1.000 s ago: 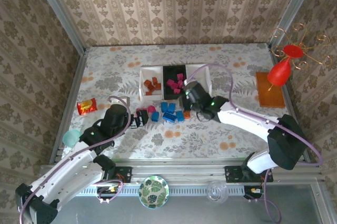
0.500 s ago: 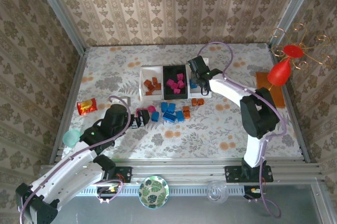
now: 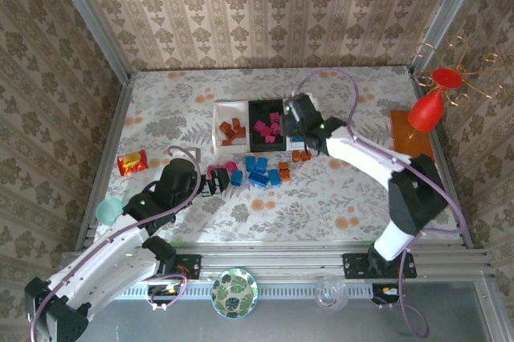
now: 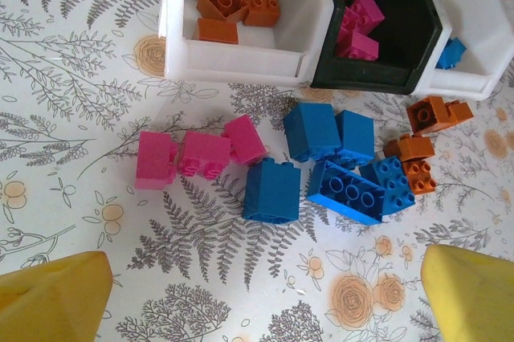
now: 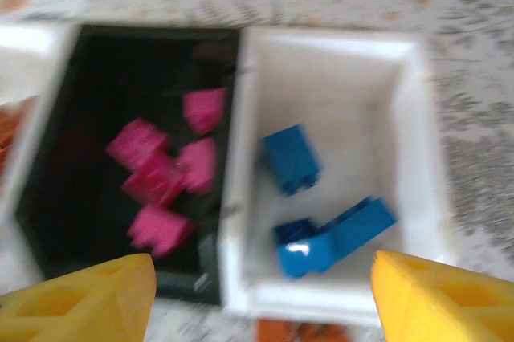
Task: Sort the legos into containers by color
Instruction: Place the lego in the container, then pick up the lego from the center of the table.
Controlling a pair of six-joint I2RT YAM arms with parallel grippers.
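Observation:
The blue brick beside the pink ones is outside the blues' tray, so I need to move my right gripper back from there and down onto that brick.
My right gripper (image 5: pixel 261 302) hangs open over the right white tray (image 5: pixel 345 109), with nothing between its yellow fingers. Blue legos (image 5: pixel 333 238) lie in that tray. Beside it the black tray (image 5: pixel 88 101) holds pink legos (image 5: pixel 161 173). The left white tray (image 4: pixel 241 65) holds brown-orange legos (image 4: pixel 233 1). Loose on the table lie pink bricks (image 4: pixel 201 153), blue bricks (image 4: pixel 321 165) and orange bricks (image 4: pixel 418 141). My left gripper (image 3: pixel 215 184) stands open and empty just short of the pink ones; its fingertips (image 4: pixel 52 298) frame the pile.
A red-yellow snack packet (image 3: pixel 132 163) and a teal cup (image 3: pixel 107 211) sit at the left edge. An orange-brown mat (image 3: pixel 411 135) with a red object (image 3: pixel 426 109) on a wire stand is at the right. Metal rails border the table.
The right gripper went from the loose pile up to the right white tray and opened; a blue brick now lies in the tray. The left arm has not moved.

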